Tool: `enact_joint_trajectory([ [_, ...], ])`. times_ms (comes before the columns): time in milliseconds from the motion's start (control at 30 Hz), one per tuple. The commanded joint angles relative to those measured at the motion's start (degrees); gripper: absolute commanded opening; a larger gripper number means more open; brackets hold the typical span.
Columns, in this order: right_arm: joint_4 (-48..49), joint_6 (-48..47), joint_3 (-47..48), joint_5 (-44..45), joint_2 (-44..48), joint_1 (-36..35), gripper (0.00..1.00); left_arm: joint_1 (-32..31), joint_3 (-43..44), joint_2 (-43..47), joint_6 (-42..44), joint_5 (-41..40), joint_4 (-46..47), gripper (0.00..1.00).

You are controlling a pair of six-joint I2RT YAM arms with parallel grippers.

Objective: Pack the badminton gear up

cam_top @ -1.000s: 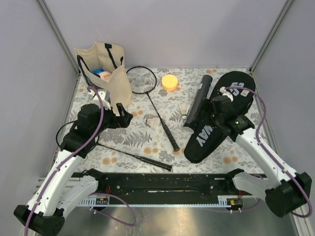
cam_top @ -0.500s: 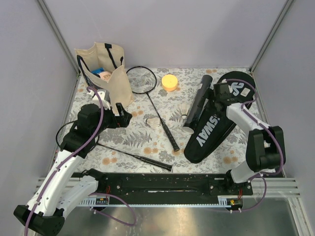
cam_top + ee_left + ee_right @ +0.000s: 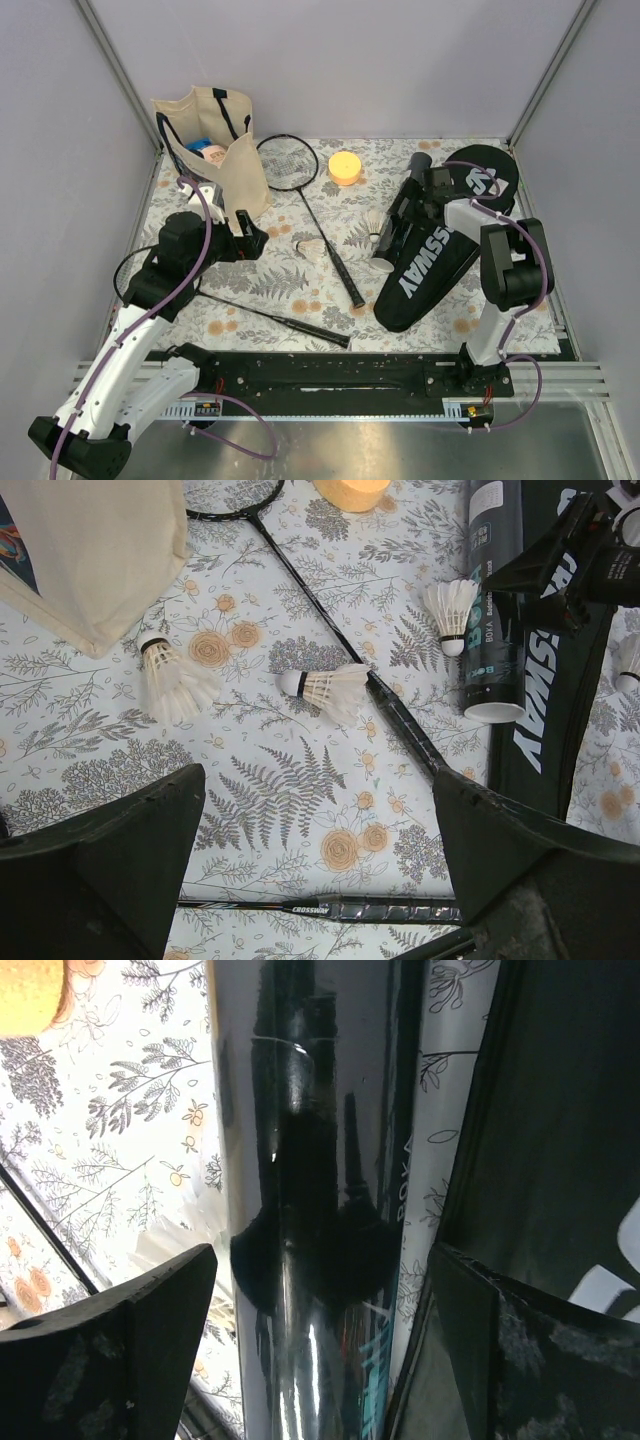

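Observation:
My left gripper is nearer the tote bag. So it needs to tilt and shift toward my right gripper, onto the black tube (image 3: 409,186) (image 3: 496,530) beside the tube's white label.
A long black lettered tube (image 3: 402,212) lies along the left edge of the black racket-shaped cover (image 3: 440,250). My right gripper (image 3: 406,210) hangs low over the tube, open. In the right wrist view its fingers (image 3: 130,1340) straddle the glossy tube (image 3: 310,1210) without closing on it. One racket (image 3: 320,225) lies diagonally mid-table; the second racket's handle (image 3: 310,330) lies near the front. White shuttlecocks (image 3: 325,685) (image 3: 175,680) (image 3: 450,605) lie scattered. My left gripper (image 3: 248,236) hovers open and empty (image 3: 320,830) above the table, behind the second racket's shaft (image 3: 400,910).
A beige tote bag (image 3: 215,140) with dark handles stands at the back left, close to my left gripper. An orange round object (image 3: 345,167) sits at the back centre. Grey walls enclose the floral tablecloth (image 3: 270,280) on three sides.
My right arm has swung from above the cover toward the back left and now has its open jaws down around the tube. The left arm has not moved.

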State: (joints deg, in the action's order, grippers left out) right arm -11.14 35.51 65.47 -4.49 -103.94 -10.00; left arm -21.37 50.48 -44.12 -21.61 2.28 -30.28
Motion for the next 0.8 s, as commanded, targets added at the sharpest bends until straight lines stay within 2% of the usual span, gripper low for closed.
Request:
enact_joint_trajectory([
  [0,3.05,1.58,2.9,-2.45,-2.58,0.15,0.94,0.1,-0.12,0.35,0.34,-1.84,2.25,0.99],
  [133,2.7,1.5,4.05,-1.84,-4.25,0.33,0.85,0.1,-0.12,0.09,0.34,-1.93,2.33,0.99],
  [233,2.79,1.5,4.66,-1.84,-4.87,0.42,0.75,0.1,-0.03,-0.09,0.42,-1.5,2.25,0.99],
  [367,2.44,1.06,3.96,-1.31,-2.5,0.68,0.65,0.1,-0.2,0.08,-0.01,-1.58,2.33,0.98],
  [600,-0.81,-2.37,2.21,-2.09,7.86,0.68,0.58,0.1,-0.38,0.17,-0.98,-0.18,2.86,0.98],
  [767,-1.17,-3.16,-0.78,-10.16,14.89,0.33,0.55,0.1,1.72,-2.02,-3.78,4.47,2.51,0.98],
])
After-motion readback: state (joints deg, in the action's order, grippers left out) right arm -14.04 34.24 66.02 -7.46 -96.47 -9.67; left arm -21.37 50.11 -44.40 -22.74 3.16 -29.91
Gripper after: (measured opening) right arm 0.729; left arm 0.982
